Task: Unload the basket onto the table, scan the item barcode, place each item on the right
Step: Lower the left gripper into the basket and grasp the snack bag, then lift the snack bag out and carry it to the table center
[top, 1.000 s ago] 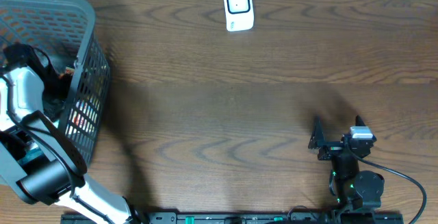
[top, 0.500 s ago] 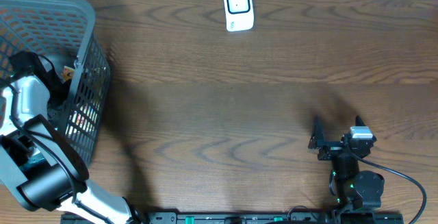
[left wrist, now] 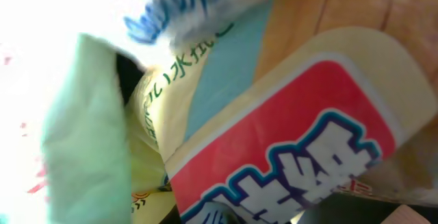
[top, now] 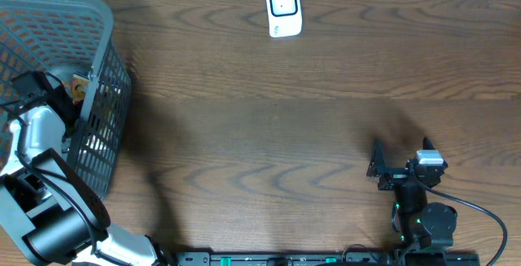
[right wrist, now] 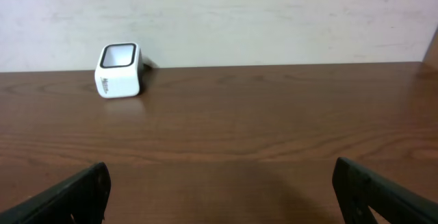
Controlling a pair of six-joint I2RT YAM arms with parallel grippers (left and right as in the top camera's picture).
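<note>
I will lift the red-and-cream packet over the basket's mesh side (top: 238, 112), then lower and release it, as bare tabletop lies beyond to my left gripper's right in the overhead view.
My left arm reaches into the grey plastic basket (top: 99, 23) at the far left, with the left gripper (top: 72, 87) down among the packets. Its wrist view is filled by a packet with white characters (left wrist: 287, 135) on a red label, its wrapping cream, light blue and orange-brown (left wrist: 198, 73). The jaws are shut on the red-and-cream packet's lower edge, and the fingers are almost hidden. No barcode shows. The white scanner (top: 284, 8) stands at the table's far middle edge; the right wrist view has the scanner (right wrist: 120, 70) too. My right gripper (top: 400, 150) rests open at the near right, nothing between its fingers (right wrist: 82, 193).
A pale green wrapper (left wrist: 82, 128) and other packets crowd the basket around the left gripper. The basket's mesh wall (top: 110, 128) stands between that gripper and the brown wooden table (top: 260, 136). A pale wall (right wrist: 274, 18) runs behind the scanner.
The left gripper has gone from open to shut inside the basket, and the left arm has shifted slightly. The right arm has not moved.
</note>
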